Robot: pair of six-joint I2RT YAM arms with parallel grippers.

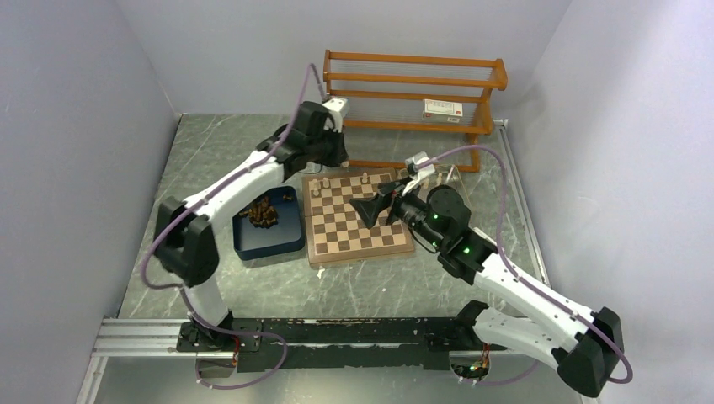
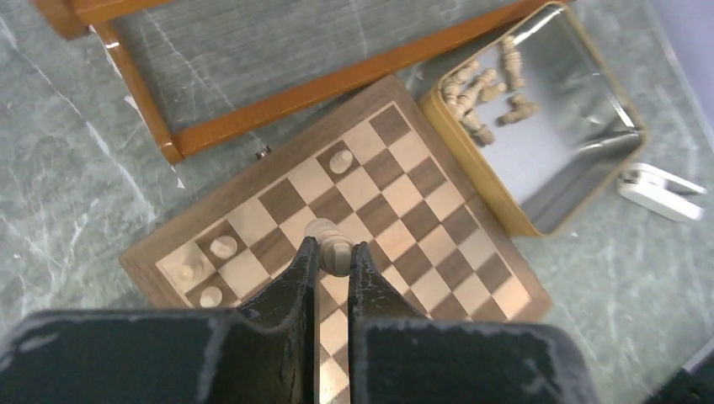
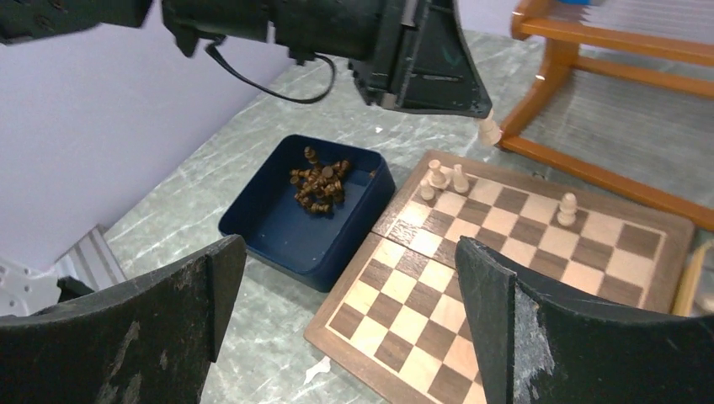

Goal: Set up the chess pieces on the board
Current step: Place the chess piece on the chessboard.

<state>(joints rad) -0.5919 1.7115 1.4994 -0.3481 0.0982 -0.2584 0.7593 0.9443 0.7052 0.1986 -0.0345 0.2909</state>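
The empty dark far-row square (image 1: 346, 181) (image 2: 282, 200) is below my left gripper, between standing pieces, so I will go down to it next with that gripper and release the pale chess piece there.
The board (image 1: 358, 223) lies mid-table, with three pale chess pieces (image 2: 223, 247) in its far left corner and one more (image 3: 568, 208) along the far row. My left gripper (image 2: 333, 252) hovers over the board's far left part, shut on a pale cream chess piece (image 2: 331, 240). That piece (image 3: 488, 130) also shows at the left fingertips in the right wrist view. My right gripper (image 3: 349, 269) hangs wide open above the board's middle, with nothing between its fingers (image 3: 210, 278). From above, the right gripper (image 1: 370, 209) is over the board's centre.
A dark blue tray (image 1: 290, 240) left of the board holds several dark brown pieces (image 1: 263, 210). A shallow tan tray (image 2: 471, 160) at the board's right holds several pale pieces (image 2: 484, 84). A wooden rack (image 1: 412, 93) stands behind the board.
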